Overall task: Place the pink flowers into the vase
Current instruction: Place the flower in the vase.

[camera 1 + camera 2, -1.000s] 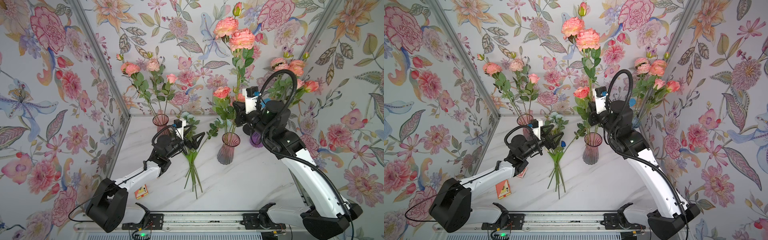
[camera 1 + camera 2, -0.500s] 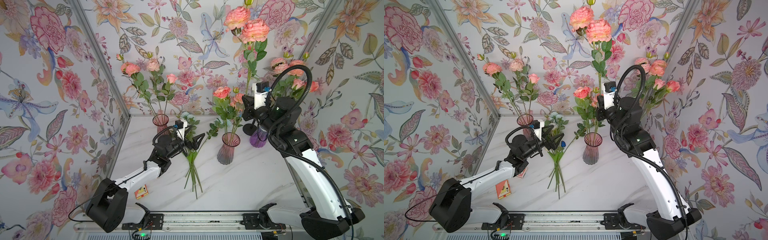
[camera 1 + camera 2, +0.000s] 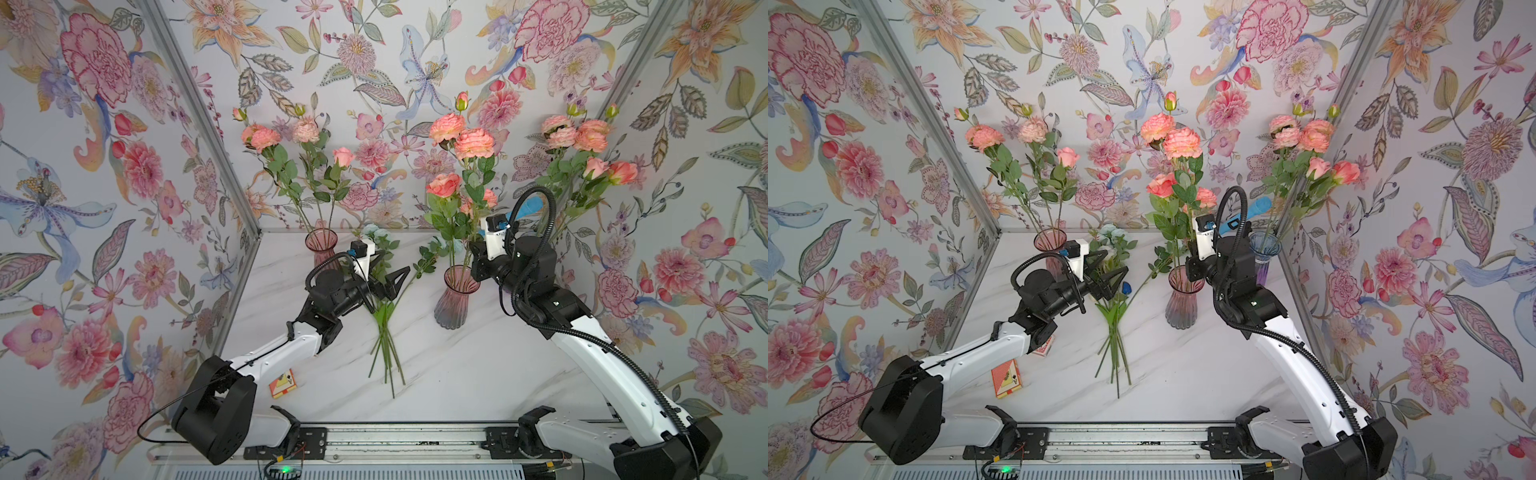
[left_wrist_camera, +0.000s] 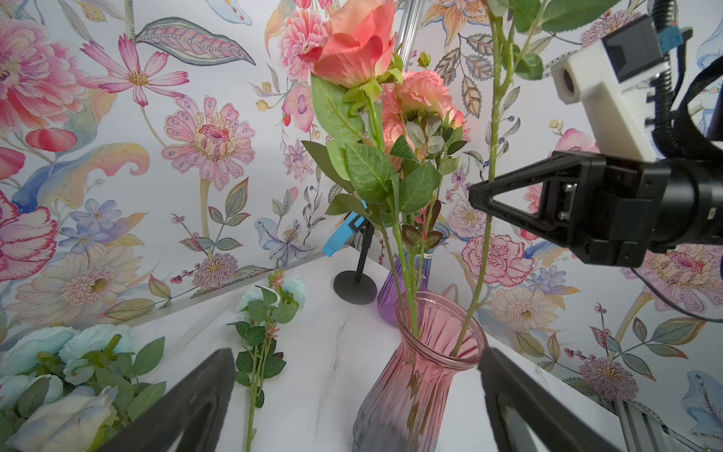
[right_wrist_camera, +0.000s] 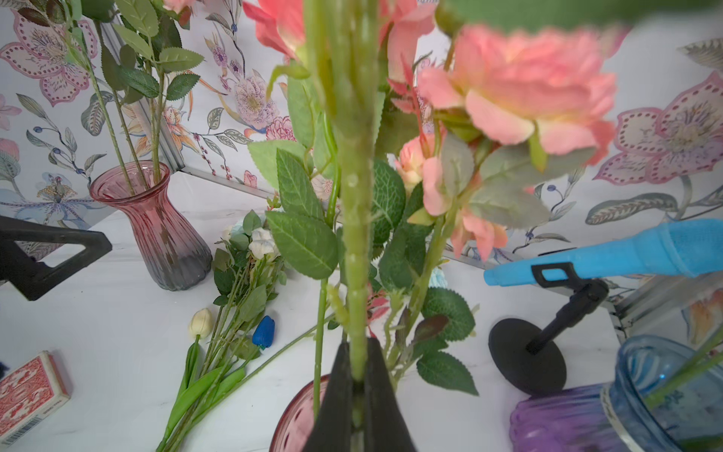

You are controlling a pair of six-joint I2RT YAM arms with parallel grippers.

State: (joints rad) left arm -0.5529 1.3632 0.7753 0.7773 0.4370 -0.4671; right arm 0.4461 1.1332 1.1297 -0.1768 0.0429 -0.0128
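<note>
I should lower the stem deeper into the vase opening point(image 3: 461, 279) point(image 5: 298, 423) below my right gripper and let it go, as the stem's lower end is already inside.
My right gripper point(image 3: 473, 254) point(image 5: 358, 375) is shut on the green stem of the pink flowers point(image 3: 473, 143) point(image 5: 524, 90), held upright. In the left wrist view the stem's lower end point(image 4: 469, 325) runs down inside the mouth of the ribbed pink vase point(image 3: 454, 301) point(image 3: 1182, 305) point(image 4: 422, 375), next to other pink blooms standing there. The right gripper sits just above the vase rim point(image 5: 297, 415). My left gripper point(image 3: 392, 266) point(image 3: 1115, 262) point(image 4: 356, 391) hangs open left of that vase, with nothing between its fingers point(image 4: 187, 403).
White and pale blue flowers point(image 3: 384, 324) lie on the marble table under the left gripper. A second pink vase point(image 3: 322, 249) with pink blooms stands at the back left. A purple and blue vase point(image 3: 1264, 253), a blue tool on a black stand point(image 5: 626, 250) and a card box point(image 3: 283, 378) are nearby.
The right gripper has come down and a little left with the pink flowers, bringing their stem down into the middle vase. The left arm has stayed still.
</note>
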